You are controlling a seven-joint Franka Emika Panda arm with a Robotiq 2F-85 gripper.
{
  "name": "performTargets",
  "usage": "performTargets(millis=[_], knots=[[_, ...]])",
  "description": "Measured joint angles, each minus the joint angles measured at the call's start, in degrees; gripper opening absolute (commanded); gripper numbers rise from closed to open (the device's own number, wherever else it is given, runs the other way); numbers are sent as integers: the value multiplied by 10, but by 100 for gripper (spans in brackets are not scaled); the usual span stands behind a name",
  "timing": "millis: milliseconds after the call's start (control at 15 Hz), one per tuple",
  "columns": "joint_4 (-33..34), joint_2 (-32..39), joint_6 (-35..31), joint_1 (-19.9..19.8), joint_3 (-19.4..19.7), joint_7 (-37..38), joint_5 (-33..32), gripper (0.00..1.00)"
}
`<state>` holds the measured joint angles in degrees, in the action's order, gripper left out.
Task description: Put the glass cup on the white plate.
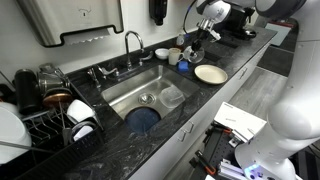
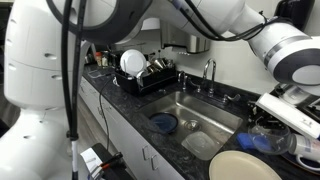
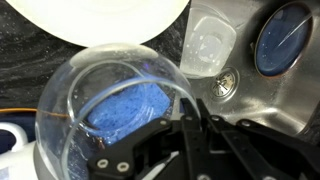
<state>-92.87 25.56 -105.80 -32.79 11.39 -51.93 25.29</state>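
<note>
The glass cup [image 3: 110, 100] still hangs over something blue beside the white plate, so the robot's gripper needs to move over the plate next and go down to set the cup there.
In the wrist view the glass cup [image 3: 110, 100] fills the lower left, seen from above, with something blue showing through its bottom. My gripper [image 3: 190, 125] pinches the cup's rim, one finger inside and one outside. The white plate [image 3: 90, 18] lies just beyond the cup at the top edge. In both exterior views the plate [image 1: 211, 74] [image 2: 243, 168] lies on the dark counter beside the sink. The gripper [image 1: 195, 42] [image 2: 272, 125] hangs close beside it. The cup itself is plain to see there, held in the gripper.
The steel sink [image 1: 120, 95] holds a dark blue round dish [image 1: 143, 119] [image 3: 283, 38] and a clear squarish tub [image 1: 172, 96] [image 3: 212, 45]. White mugs [image 1: 165, 54] stand near the faucet [image 1: 133, 45]. A loaded dish rack [image 2: 140, 75] stands at the counter's far end.
</note>
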Motion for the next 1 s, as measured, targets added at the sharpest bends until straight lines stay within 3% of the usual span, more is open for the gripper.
performTargets(millis=[600, 1000], knots=[[-86, -54, 4, -27, 48, 9, 1, 1], [-127, -54, 3, -28, 44, 9, 9, 1]])
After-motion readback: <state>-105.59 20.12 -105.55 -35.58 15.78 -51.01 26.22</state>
